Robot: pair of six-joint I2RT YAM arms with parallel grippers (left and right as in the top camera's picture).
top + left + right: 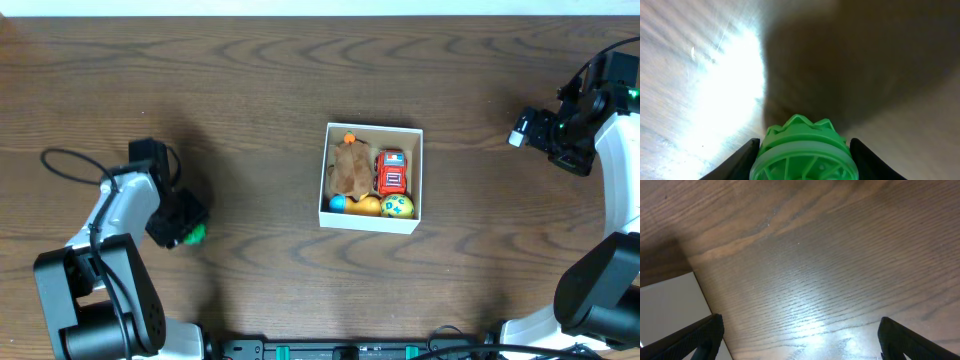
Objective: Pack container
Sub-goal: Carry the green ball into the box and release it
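The left gripper moves up and over the container's side, which stands in the way, next, then lowers to release onto the orange and blue piece.
The container, a square white box with a tan inside, sits at the table's middle. It holds a brown furry toy, a red toy car, a yellow-green ball and an orange and blue piece. My left gripper is at the left of the table, low over the wood, shut on a green ridged plastic toy that fills the space between its fingers. My right gripper is open and empty at the far right, above bare wood.
A black cable runs along the left arm and loops in the air above it. The arm bases stand at the front left and front right. A pale surface shows in the right wrist view.
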